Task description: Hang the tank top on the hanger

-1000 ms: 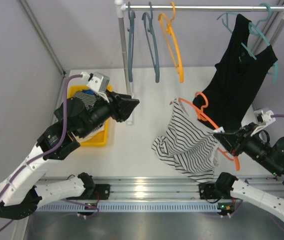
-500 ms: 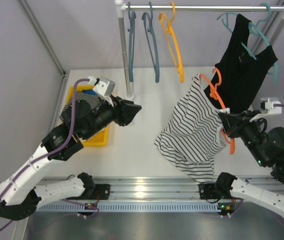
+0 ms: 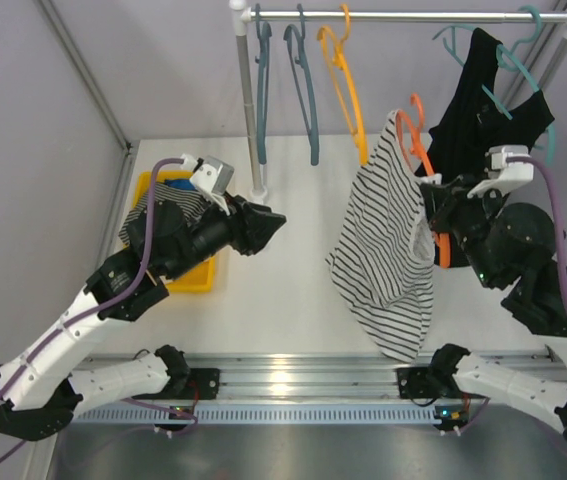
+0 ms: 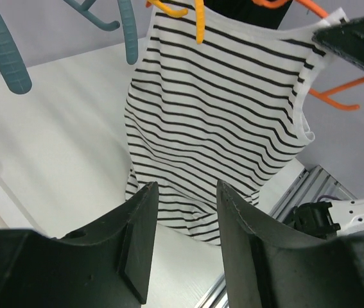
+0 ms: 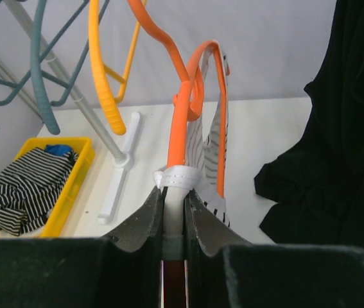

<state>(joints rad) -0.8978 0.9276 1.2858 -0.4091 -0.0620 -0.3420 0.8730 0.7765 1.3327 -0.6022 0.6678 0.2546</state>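
Next I should carry the hanger in my right gripper outward and up to the bare bar beside the black top (image 3: 493, 17) and release it there, because the hanger's hook is empty.
The white, black-striped tank top (image 3: 383, 240) hangs from the red-orange hanger (image 3: 418, 135), not yet lifted clear of the table below the rail. My right gripper (image 3: 433, 200) is shut on one hanger arm, with a white-edged strap pinched over it. In the right wrist view the jaws (image 5: 174, 192) clamp the hanger (image 5: 185, 109) and the strap (image 5: 180, 176). My left gripper (image 3: 268, 222) is open and empty, well to the left of the top. In the left wrist view (image 4: 187, 186) it points at the tank top (image 4: 220, 109), and part of the hanger (image 4: 348, 96) shows.
A clothes rail (image 3: 403, 15) at the back carries two teal hangers (image 3: 303, 80), a yellow-amber hanger (image 3: 348, 90) and a black top (image 3: 478, 100) on a teal hanger. The rack post (image 3: 253, 110) stands mid-left. A yellow bin (image 3: 188, 275) at left holds a darker striped garment (image 3: 173, 200).
My right arm has lifted the hanger and the upper part of the tank top up and back toward the rail, its hem still on the table. The top now hangs straight down. My left gripper shifted slightly right.
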